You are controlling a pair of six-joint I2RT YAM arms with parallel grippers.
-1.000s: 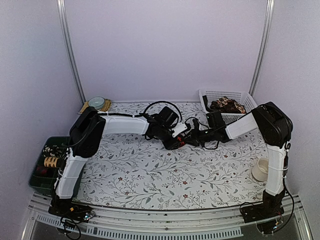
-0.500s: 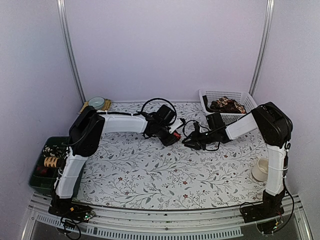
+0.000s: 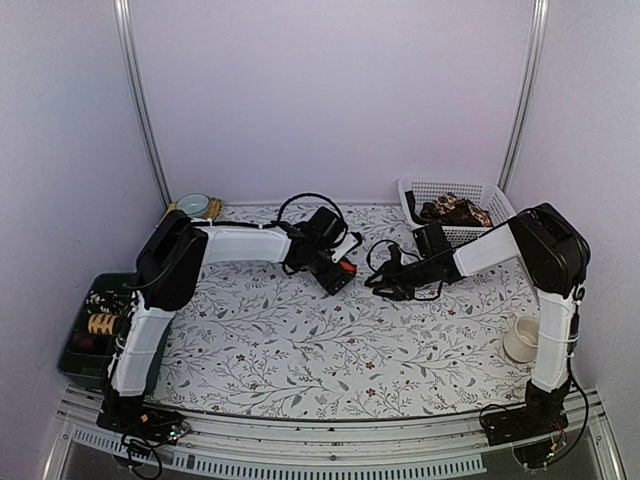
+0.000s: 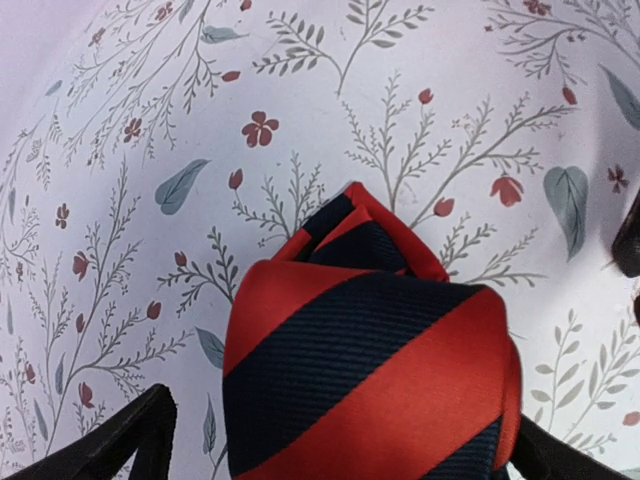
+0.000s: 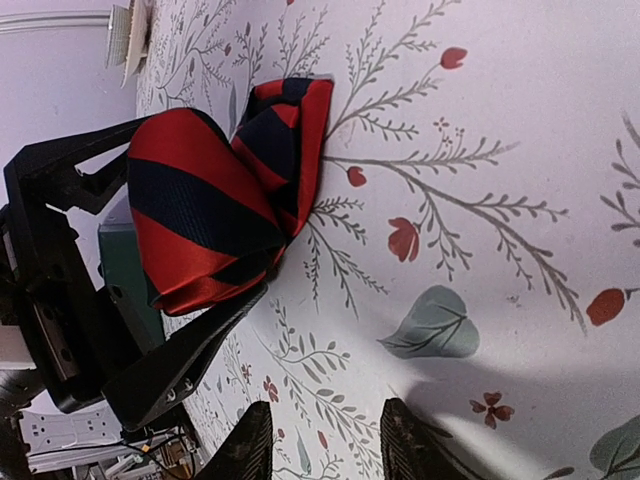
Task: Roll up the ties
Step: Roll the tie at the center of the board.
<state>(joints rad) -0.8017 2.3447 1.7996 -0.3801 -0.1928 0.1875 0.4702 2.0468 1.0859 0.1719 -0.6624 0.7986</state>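
The left gripper moves off the red tie, to the left in the top view, onto the green bin's far rim (image 3: 120, 275) next, since the tie already lies coiled.
A red tie with dark diagonal stripes (image 4: 370, 370) lies rolled into a coil on the flowered table (image 4: 150, 120), its pointed tip sticking out at the far side. My left gripper (image 4: 335, 440) is open wide, and its fingers (image 4: 130, 445) stand either side of the coil. From above, the coil (image 3: 347, 266) sits at the left gripper (image 3: 338, 273). My right gripper (image 5: 325, 440) is open with nothing between its fingers, a little way off from the coil (image 5: 200, 215). It shows as the right gripper (image 3: 378, 281) in the top view.
A white basket (image 3: 412, 190) at the back right holds brown-patterned ties (image 3: 455, 210). A green bin (image 3: 75, 350) on the table's left edge holds a tan coil (image 3: 102, 323). A white cup (image 3: 520, 340) stands at the right, a teal bowl (image 3: 193, 205) at the back left.
Both grippers were together at the red tie. The right one has let go and stayed about where it was. The left one has opened wide around the coil.
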